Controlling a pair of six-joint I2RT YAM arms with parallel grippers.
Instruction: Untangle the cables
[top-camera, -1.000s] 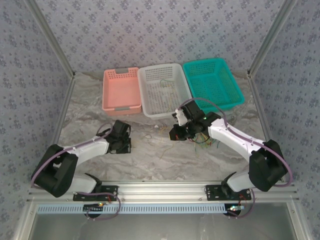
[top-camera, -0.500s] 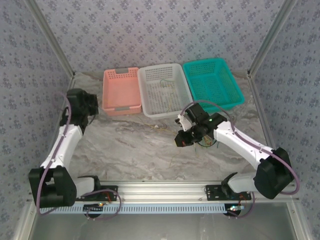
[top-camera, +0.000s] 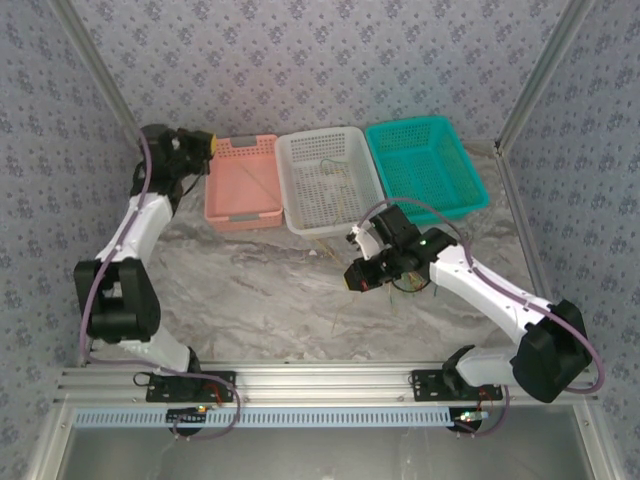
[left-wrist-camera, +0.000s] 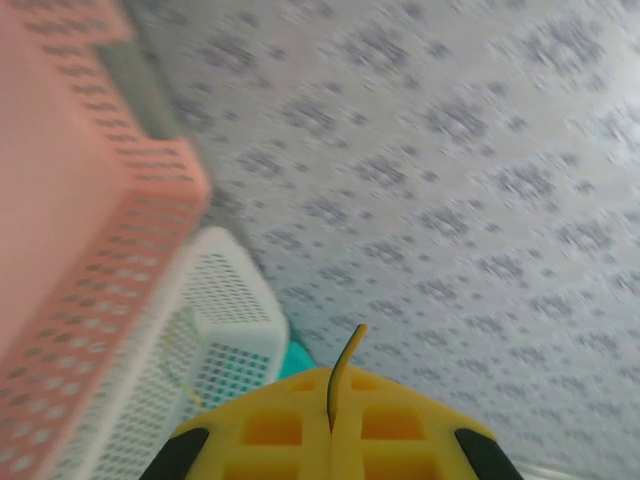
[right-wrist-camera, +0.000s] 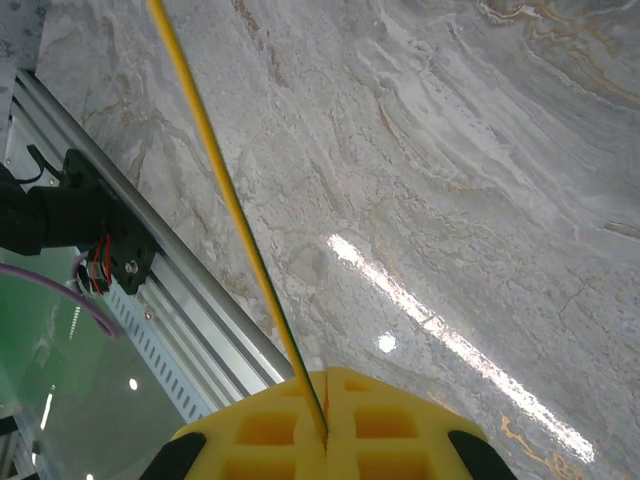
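Observation:
I will swing my left gripper sideways over the white basket's far rim (top-camera: 322, 131) (left-wrist-camera: 254, 275) next and release the cable, since the white basket is beyond the pink one from the gripper.
The cables (top-camera: 408, 285) lie in a small coloured bunch on the marble table, just right of my right gripper (top-camera: 358, 278). That gripper (right-wrist-camera: 325, 405) is shut on a long yellow-green cable (right-wrist-camera: 235, 210), which runs straight out from the jaws over the table. My left gripper (top-camera: 200, 143) is raised by the back left corner of the pink basket (top-camera: 243, 185). In the left wrist view its jaws (left-wrist-camera: 331, 405) are shut on the short end of a yellow-green cable (left-wrist-camera: 345, 365), which sticks up between the fingers.
Three baskets stand in a row at the back: pink, white (top-camera: 330, 178) with a thin wire in it, and teal (top-camera: 425, 165). A metal rail (top-camera: 320, 378) runs along the near edge. Slanted frame posts rise at both sides.
My left arm has swung up from the table's near left to the back, beside the pink basket. The right gripper has shifted a little and stays shut on its cable.

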